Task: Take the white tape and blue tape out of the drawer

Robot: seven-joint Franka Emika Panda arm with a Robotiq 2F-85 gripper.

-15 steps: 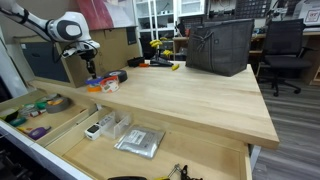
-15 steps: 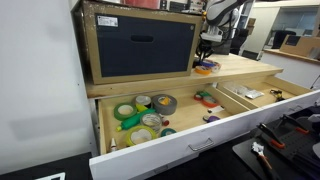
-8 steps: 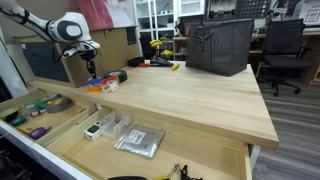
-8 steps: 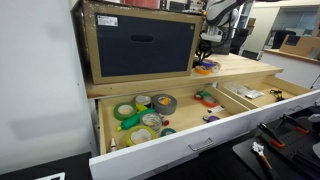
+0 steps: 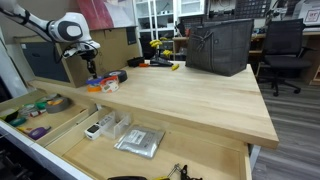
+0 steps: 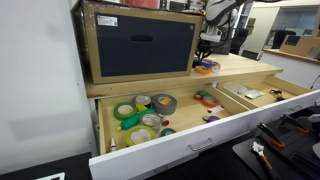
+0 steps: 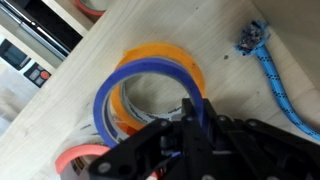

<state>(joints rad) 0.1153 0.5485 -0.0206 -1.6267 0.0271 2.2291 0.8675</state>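
Note:
The blue tape (image 7: 140,70) already hangs over the orange roll, so next it comes down onto that roll as my gripper shifts slightly back and to my left, then releases the blue tape's rim.
My gripper (image 7: 195,105) is shut on the rim of the blue tape (image 7: 140,70), a thin blue ring. It holds the ring on or just over an orange roll (image 7: 180,60) on the workbench top. In both exterior views the gripper (image 5: 90,68) (image 6: 207,50) hangs over the orange roll (image 5: 93,87) at the bench's far end. The drawer (image 6: 200,140) (image 5: 60,158) stands pulled open below the bench. A pale roll (image 6: 150,121) lies in one of its compartments among green and grey rolls; I cannot tell whether it is the white tape.
A blue braided cord (image 7: 275,75) lies on the bench near the rolls. A black bin (image 5: 218,45) stands on the bench. A large wood-framed box (image 6: 140,45) sits above the drawer's tape compartment. Small tools and a packet (image 5: 138,142) lie in other compartments.

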